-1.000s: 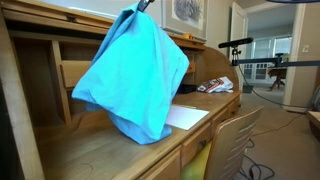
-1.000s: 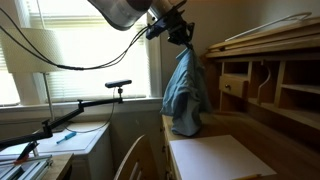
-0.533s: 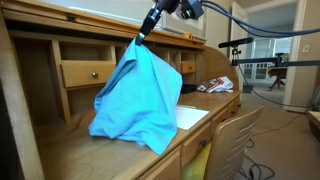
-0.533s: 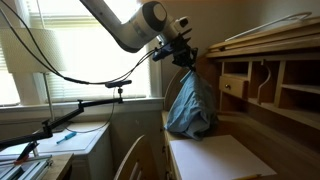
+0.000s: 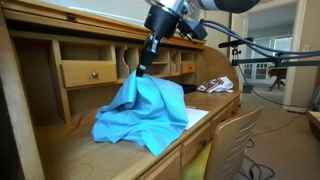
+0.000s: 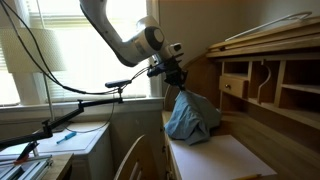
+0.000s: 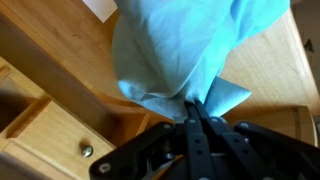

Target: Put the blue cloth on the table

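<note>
The gripper brings the pinched top corner down toward the heaped blue cloth [image 5: 148,115] [image 7: 175,50] next and releases it there, since most of the fabric already lies atop the table.
The blue cloth [image 5: 145,112] is a bright sky-blue rumpled fabric. Most of it lies heaped on the wooden table [image 5: 70,145]; its top corner is still held up. It also shows in an exterior view [image 6: 190,117] and in the wrist view [image 7: 190,45]. My gripper [image 5: 142,70] is shut on that top corner, low over the desk top; it shows in an exterior view [image 6: 174,84] and in the wrist view [image 7: 197,104], where the fabric is pinched between the closed fingers. The cloth covers part of a white sheet.
A flat white sheet of paper [image 5: 196,117] lies on the desk, also in an exterior view [image 6: 220,160]. Pigeonhole shelves and a knobbed drawer [image 5: 90,72] stand at the rear. A chair [image 5: 228,140] sits at the desk front. Small items [image 5: 215,86] lie further along the desk.
The gripper has come down with the cloth. The cloth, hanging tall a second ago, has collapsed into a low heap on the desk top.
</note>
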Robot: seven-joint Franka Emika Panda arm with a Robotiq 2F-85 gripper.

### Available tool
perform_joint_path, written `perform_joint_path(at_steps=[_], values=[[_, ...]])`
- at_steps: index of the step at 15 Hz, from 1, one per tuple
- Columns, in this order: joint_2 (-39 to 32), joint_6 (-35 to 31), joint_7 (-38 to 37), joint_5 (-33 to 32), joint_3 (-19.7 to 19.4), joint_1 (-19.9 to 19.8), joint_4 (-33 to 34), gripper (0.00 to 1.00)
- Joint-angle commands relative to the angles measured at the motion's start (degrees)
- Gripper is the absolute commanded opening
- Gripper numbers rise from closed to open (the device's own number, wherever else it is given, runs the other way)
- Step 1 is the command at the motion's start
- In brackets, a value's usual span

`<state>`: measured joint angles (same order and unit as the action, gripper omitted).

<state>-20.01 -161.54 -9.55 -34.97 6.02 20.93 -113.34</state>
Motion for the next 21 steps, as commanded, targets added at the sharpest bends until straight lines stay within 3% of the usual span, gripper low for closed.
perform_joint_path(at_steps=[1,5,7,12,17,21], values=[[-3.5,5.3,2.0,1.6,1.5,0.7,2.8,0.01],[-5.4,9.3,6.8,5.3,3.0,0.8,3.5,0.01],[-5.8,10.2,8.2,6.4,3.4,0.7,4.1,0.28],[-3.6,9.7,9.7,9.7,3.7,0.4,4.4,0.62],[4.2,17.4,10.7,11.2,3.9,-0.2,1.1,0.97],[12.3,24.3,10.3,10.4,4.0,-1.6,-4.0,1.0]])
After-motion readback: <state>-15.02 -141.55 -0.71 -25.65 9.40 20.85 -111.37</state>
